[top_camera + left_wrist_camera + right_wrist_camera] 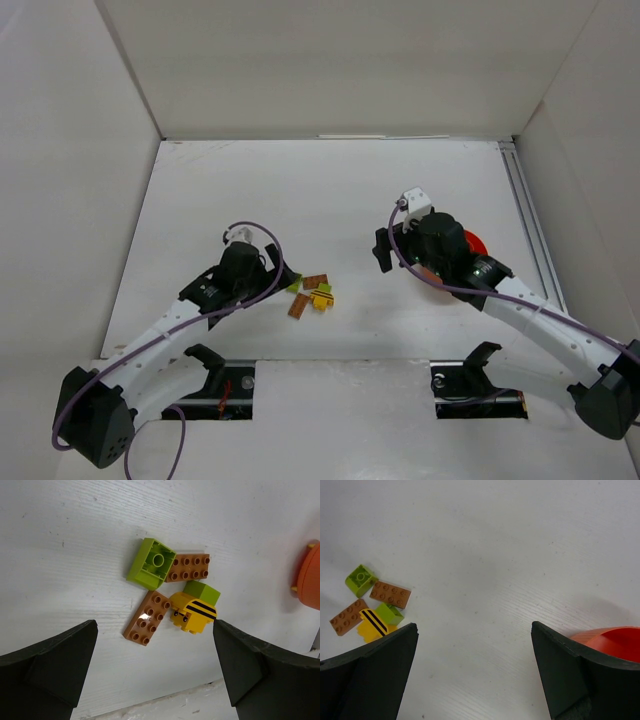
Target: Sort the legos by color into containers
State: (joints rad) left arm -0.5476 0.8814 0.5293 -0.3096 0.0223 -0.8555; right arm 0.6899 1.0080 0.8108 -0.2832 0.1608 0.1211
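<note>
My left gripper turns and lowers onto the near brown plate's loose end next, as the plate still lies on the table, slanted to the open fingers.
Several legos lie bunched at the table's near middle. In the left wrist view they are an upturned lime brick, two brown plates, a yellow brick with black stripes and a second lime brick. My left gripper hangs open just short of them, holding nothing. The orange-red container shows partly behind my right arm. My right gripper is open over bare table, with the container's rim at its right and the legos far left.
White walls enclose the table on three sides. A metal rail runs along the right edge. The table's near edge seam lies just below the left fingers. Both arm bases sit on the front ledge.
</note>
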